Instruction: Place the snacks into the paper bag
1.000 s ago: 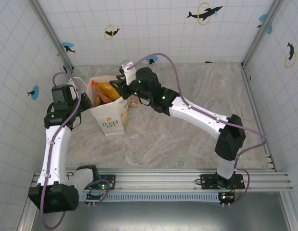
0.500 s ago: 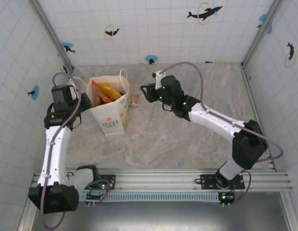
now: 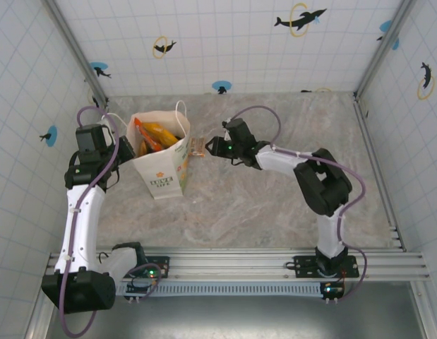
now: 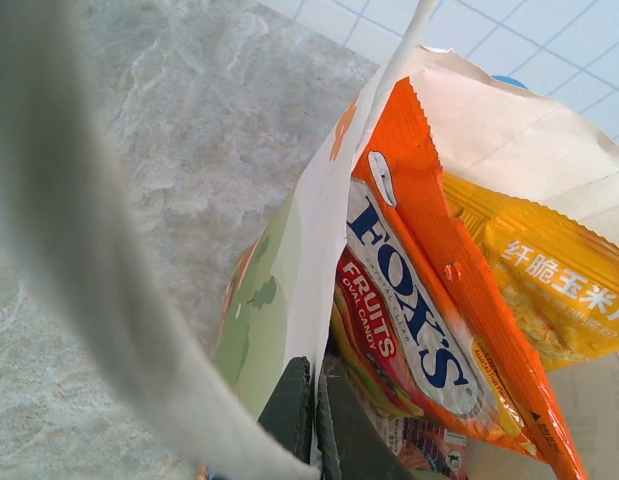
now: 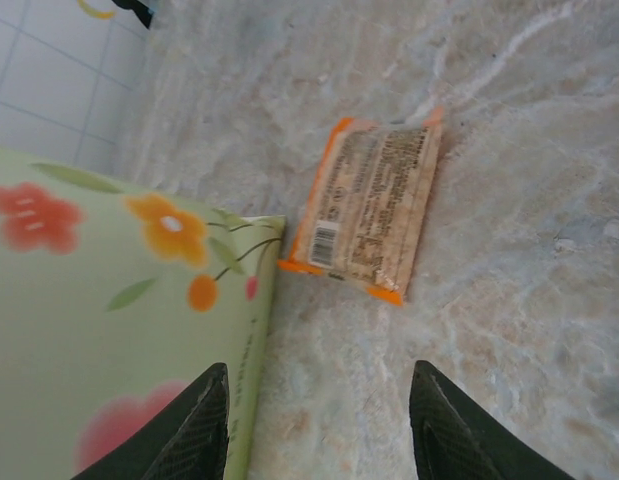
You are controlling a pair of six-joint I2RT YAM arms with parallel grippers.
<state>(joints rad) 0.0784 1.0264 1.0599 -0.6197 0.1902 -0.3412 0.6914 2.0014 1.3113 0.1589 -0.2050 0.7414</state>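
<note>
My open right gripper should go down and outward next, toward the bag, to pinch the flat packet at the packet's far edge, which lies below and outward.
The white paper bag stands upright at the left of the table. Inside it are snacks: an orange FOX'S packet and a yellow-orange packet. My left gripper is shut on the bag's left wall, which is pinched between the fingers. One orange-edged snack packet lies flat on the table just right of the bag. My right gripper hovers low over the table, open, with nothing between its fingers. The packet lies ahead of its fingertips, and the gripper sits right of the packet.
The bag's flowered side stands close beside my right gripper's left finger. Tiled walls close in the marble table at the back and both sides. The arms' mounting rail runs along the near edge.
My right arm has drawn back from over the bag's mouth, swung right, then dropped low beside the bag, facing the loose packet, its jaws a little wider. The left arm has not moved.
</note>
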